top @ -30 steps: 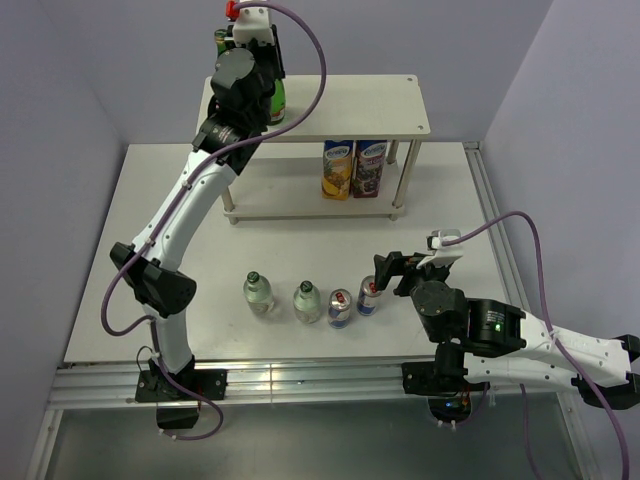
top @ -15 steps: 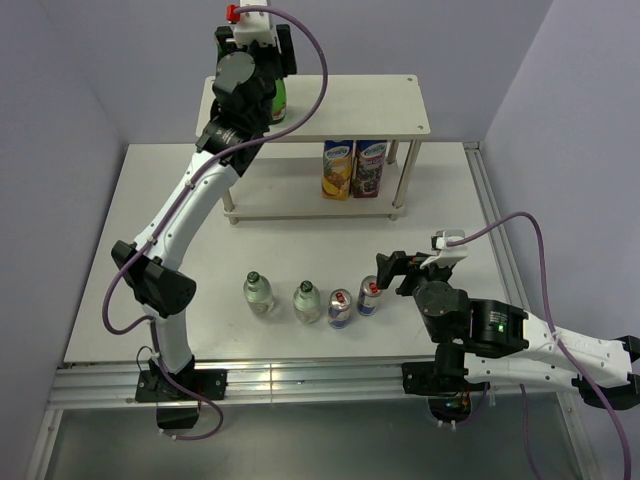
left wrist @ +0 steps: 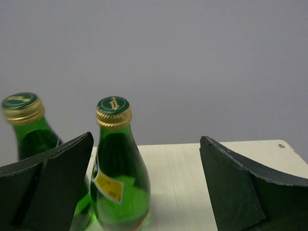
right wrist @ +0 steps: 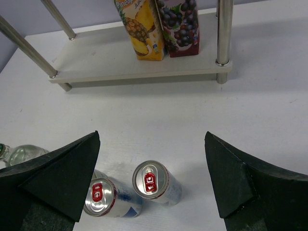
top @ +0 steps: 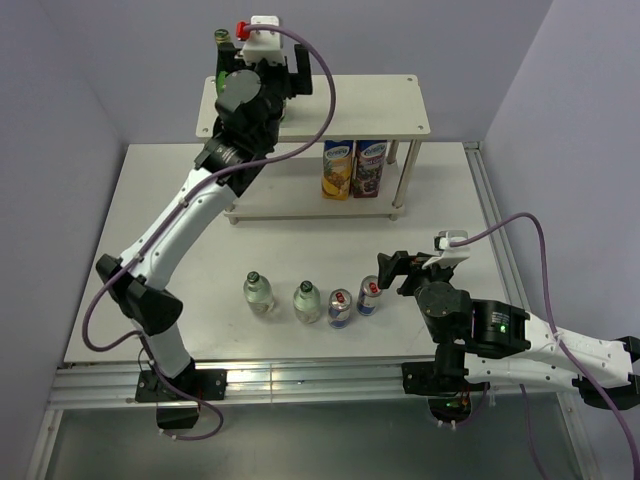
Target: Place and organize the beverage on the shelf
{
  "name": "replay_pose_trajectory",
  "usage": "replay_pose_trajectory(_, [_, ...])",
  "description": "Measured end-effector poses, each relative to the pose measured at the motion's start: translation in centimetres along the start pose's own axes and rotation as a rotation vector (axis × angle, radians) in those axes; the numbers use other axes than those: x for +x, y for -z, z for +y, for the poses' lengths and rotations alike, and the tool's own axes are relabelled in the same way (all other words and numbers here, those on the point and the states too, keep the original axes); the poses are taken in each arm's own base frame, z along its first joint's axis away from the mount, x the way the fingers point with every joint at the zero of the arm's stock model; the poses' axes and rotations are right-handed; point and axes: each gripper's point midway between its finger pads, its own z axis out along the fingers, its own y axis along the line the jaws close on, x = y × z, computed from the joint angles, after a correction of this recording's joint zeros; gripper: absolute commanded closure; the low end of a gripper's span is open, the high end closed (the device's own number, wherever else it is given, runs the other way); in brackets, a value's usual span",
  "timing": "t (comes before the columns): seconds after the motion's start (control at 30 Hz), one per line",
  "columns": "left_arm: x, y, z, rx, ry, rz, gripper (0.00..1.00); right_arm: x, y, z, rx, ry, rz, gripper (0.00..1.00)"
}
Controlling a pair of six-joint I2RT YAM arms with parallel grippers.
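Observation:
I should back my left gripper away from the green bottles and lower it to the end clear bottle's neck, as that bottle is still on the table.
My left gripper stands open over the left end of the shelf's top board. Two green glass bottles stand upright there. One is between the fingers, close to the left one and free of both. The other is behind the left finger, and its cap shows in the top view. Two small clear bottles and two slim cans stand in a row on the table. My right gripper hovers open above the cans.
Two juice cartons stand on the shelf's lower board, between its metal posts. The left arm reaches across the table's left half. Purple walls close in the back and sides.
My left gripper has opened and let go of the green bottle, which stays upright on the top board; the wrist has shifted slightly right. The right arm has barely moved.

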Motion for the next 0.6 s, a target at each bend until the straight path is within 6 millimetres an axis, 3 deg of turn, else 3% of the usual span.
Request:
replay_pose_trajectory(0.1, [-1.6, 2.3, 0.2, -0.001, 0.011, -0.004, 0.01, 0.0, 0.0, -0.1, 0.004, -0.003, -0.001, 0.04])
replay_pose_trajectory(0.2, [-3.5, 5.8, 0.9, -0.021, 0.031, 0.003, 0.01, 0.0, 0.0, -0.2, 0.009, -0.007, -0.003, 0.04])
replay_pose_trajectory(0.27, [-3.8, 9.5, 1.0, -0.023, 0.052, 0.030, 0.01, 0.1, 0.0, -0.2, 0.011, -0.008, -0.002, 0.04])
replay_pose_trajectory(0.33, [-2.7, 14.9, 0.6, 0.002, 0.090, 0.083, 0.01, 0.1, 0.0, -0.2, 0.013, -0.006, 0.000, 0.04])
replay_pose_trajectory(0.43, [1.7, 22.9, -0.3, 0.062, 0.152, 0.200, 0.01, 0.2, 0.0, -0.2, 0.013, 0.001, 0.003, 0.04])
replay_pose_trajectory(0.6, [11.4, 31.7, 0.0, 0.042, 0.149, 0.385, 0.01, 0.6, -0.1, 0.0, 0.015, 0.015, 0.012, 0.04])
